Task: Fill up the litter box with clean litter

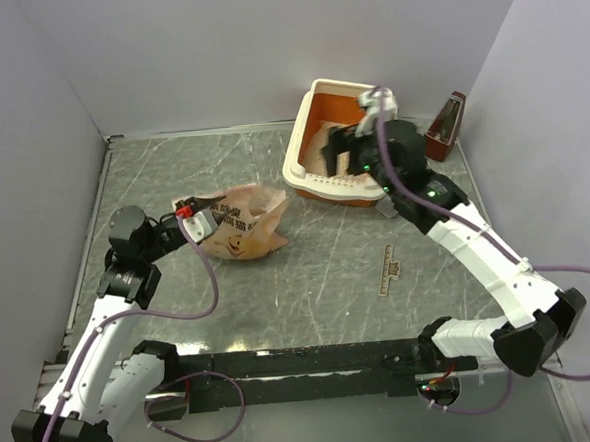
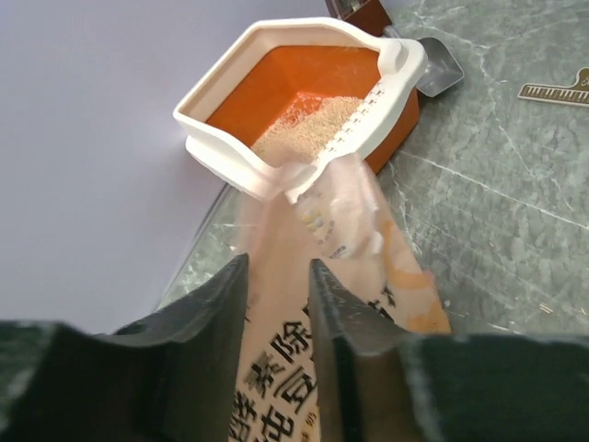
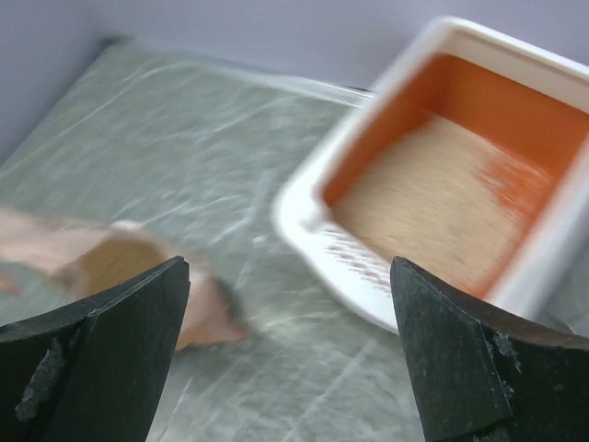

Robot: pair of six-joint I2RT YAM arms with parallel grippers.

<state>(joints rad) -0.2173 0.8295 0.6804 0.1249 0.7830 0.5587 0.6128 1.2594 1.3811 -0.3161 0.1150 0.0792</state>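
My right gripper needs to move past the litter box (image 1: 318, 185) and down onto the grey metal scoop next, since the scoop is below it and to its right in the top view.
The litter box (image 1: 318, 185) stands at the back right, cream rim, orange inside, with pale beige litter (image 1: 320, 144) in it. It also shows in the left wrist view (image 2: 276, 32) with its litter (image 2: 308, 124), and blurred in the right wrist view (image 3: 313, 230) with its litter (image 3: 433, 203). My left gripper (image 1: 188, 217) is shut on the end of a peach-pink printed bag (image 1: 245, 224) held up above the table; the bag (image 2: 350, 230) runs between my left gripper's (image 2: 276, 276) fingers toward the box. My right gripper (image 1: 339, 153) hovers over the box's near-left rim; it (image 3: 290, 276) is open and empty.
A grey metal scoop (image 2: 437, 66) and a brown object (image 1: 448, 126) sit by the box's right side near the back wall. A brass ruler-like strip (image 1: 388, 268) lies on the table right of centre. Walls close in the left, back and right.
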